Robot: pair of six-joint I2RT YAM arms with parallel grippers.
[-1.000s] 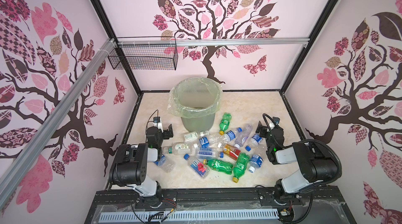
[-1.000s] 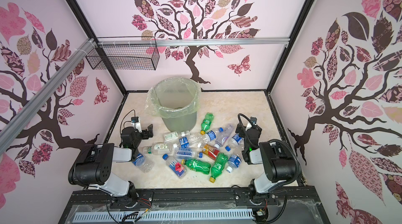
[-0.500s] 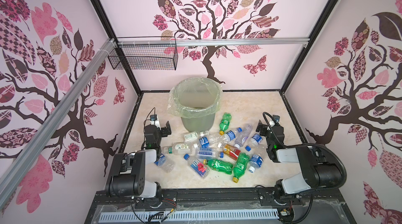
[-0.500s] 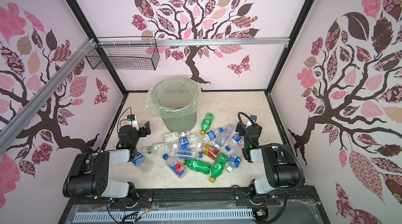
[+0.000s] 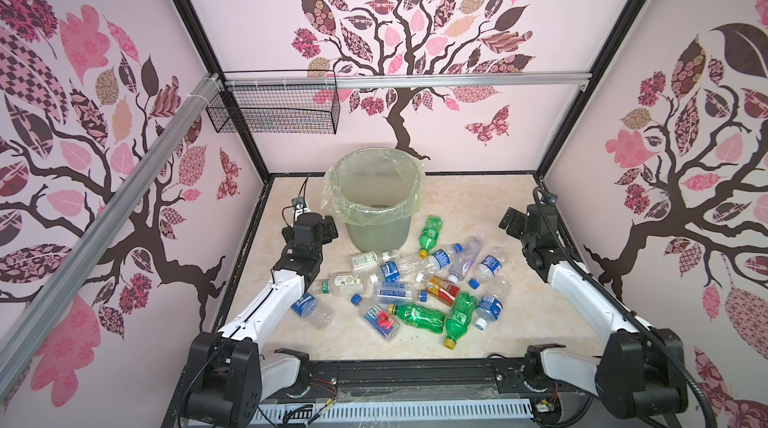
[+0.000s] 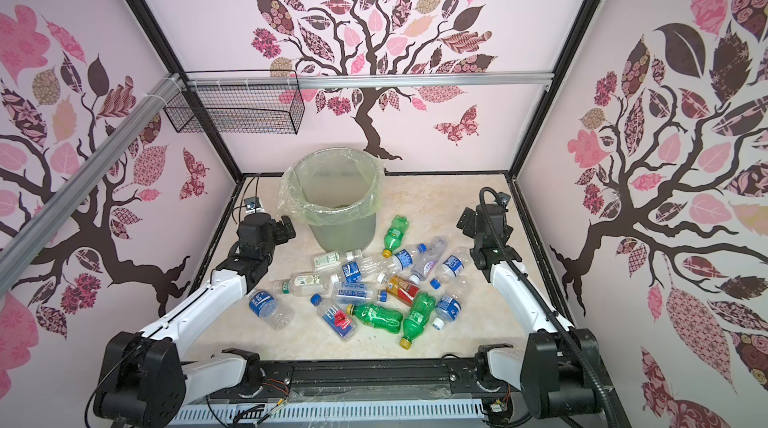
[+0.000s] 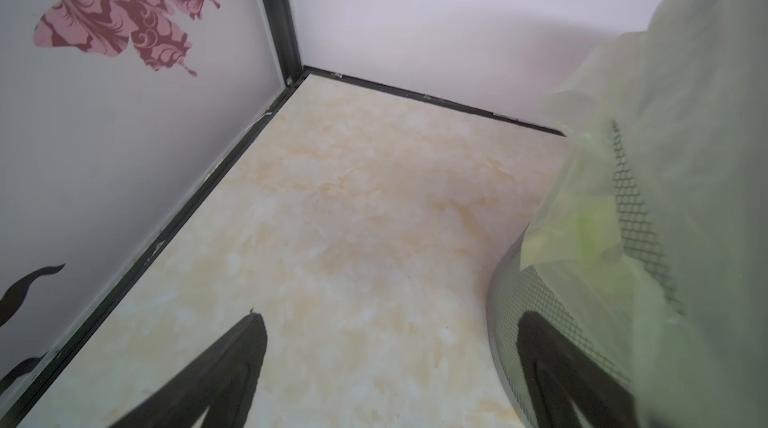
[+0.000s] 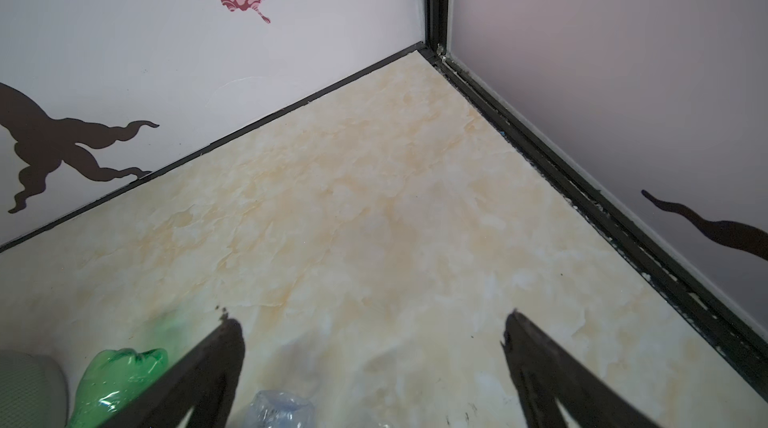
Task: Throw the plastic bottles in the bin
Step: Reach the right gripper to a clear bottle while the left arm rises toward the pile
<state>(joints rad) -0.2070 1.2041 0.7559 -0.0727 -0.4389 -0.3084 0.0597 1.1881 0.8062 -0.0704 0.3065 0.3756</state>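
My right gripper should next lower its open fingers back onto the white-capped, blue-labelled bottle's bottom end below, where the bare floor leaves room.
The bin, grey-green with a clear liner over its rim, stands upright at the back middle. Several plastic bottles lie in a loose pile in front of it, among them a green one and an amber red-labelled one. My left gripper is open and empty, just left of the bin wall. Open and empty too, my right gripper hangs over bare floor right of the pile. A green bottle and a clear one show near its fingers.
A black wire-mesh basket hangs on the back wall at upper left, above the arms. Walls and black frame posts close in the marble floor on three sides. Both arm bases sit on a rail at the front edge.
Both arms have unfolded from low poses near the front and reached toward the back, the left beside the bin, the right toward the right wall. Both grippers stayed open; no bottle has moved.
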